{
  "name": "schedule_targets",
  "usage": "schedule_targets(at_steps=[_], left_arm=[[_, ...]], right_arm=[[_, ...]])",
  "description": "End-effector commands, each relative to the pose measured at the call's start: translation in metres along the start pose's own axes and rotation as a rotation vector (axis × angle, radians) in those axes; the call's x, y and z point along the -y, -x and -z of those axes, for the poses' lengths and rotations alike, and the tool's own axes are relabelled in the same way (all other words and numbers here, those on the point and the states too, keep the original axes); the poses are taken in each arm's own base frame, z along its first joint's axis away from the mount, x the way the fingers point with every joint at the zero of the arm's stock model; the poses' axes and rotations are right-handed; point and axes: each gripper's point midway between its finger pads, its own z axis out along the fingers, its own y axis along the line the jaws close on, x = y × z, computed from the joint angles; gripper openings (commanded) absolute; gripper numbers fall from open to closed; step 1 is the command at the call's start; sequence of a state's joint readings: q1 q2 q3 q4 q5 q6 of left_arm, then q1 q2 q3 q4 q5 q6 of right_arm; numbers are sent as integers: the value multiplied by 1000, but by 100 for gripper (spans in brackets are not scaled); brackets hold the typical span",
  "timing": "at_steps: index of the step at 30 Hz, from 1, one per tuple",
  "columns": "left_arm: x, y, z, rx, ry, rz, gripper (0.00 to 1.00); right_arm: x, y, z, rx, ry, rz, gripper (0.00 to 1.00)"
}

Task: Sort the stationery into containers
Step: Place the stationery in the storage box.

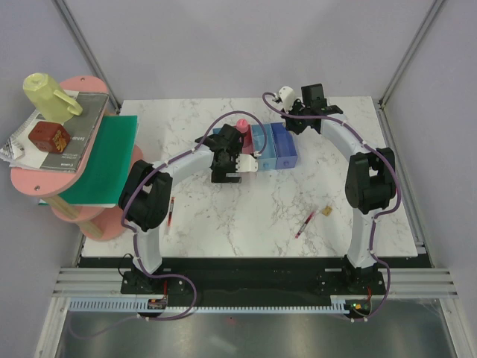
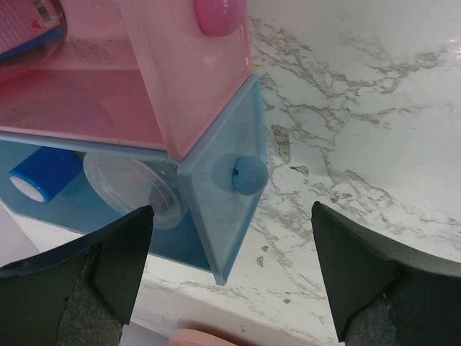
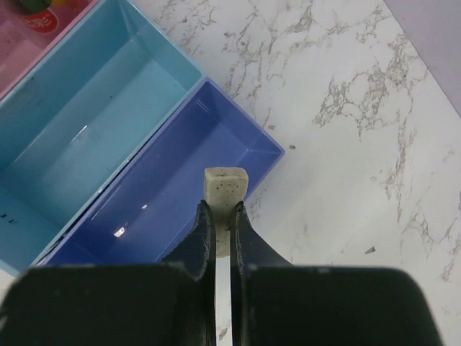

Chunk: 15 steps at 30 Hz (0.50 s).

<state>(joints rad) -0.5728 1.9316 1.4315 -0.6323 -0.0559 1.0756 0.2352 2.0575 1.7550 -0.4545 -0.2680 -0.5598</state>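
Observation:
The block sticks out over the violet-blue bin's outer rim, so my right gripper needs to move toward the light blue bin, then go down over the violet-blue bin's middle and let it go.
Four joined bins stand mid-table: blue, pink, light blue, violet-blue. My right gripper is shut on a cream speckled block, held over the violet-blue bin's back-right rim; in the top view it is behind the bins. My left gripper is open and empty over the blue bin's corner. That bin holds a small blue roll and a clear round roll. A pink-capped bottle stands in the pink bin. Two red pens and a tan piece lie on the table.
A pink shelf rack stands on the table's left end with a yellow-green jug, books, a red-brown box and a green sheet. Grey walls close the back and sides.

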Motion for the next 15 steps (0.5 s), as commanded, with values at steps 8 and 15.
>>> schedule_targets(at_steps=[8,15], left_arm=[[-44,6,-5,-3,139,-16,97],[-48,2,-5,-11,154,-7,97]], right_arm=[[-20,21,-26,53,-2,45,0],[-18,5,-37,12,-22,45,0]])
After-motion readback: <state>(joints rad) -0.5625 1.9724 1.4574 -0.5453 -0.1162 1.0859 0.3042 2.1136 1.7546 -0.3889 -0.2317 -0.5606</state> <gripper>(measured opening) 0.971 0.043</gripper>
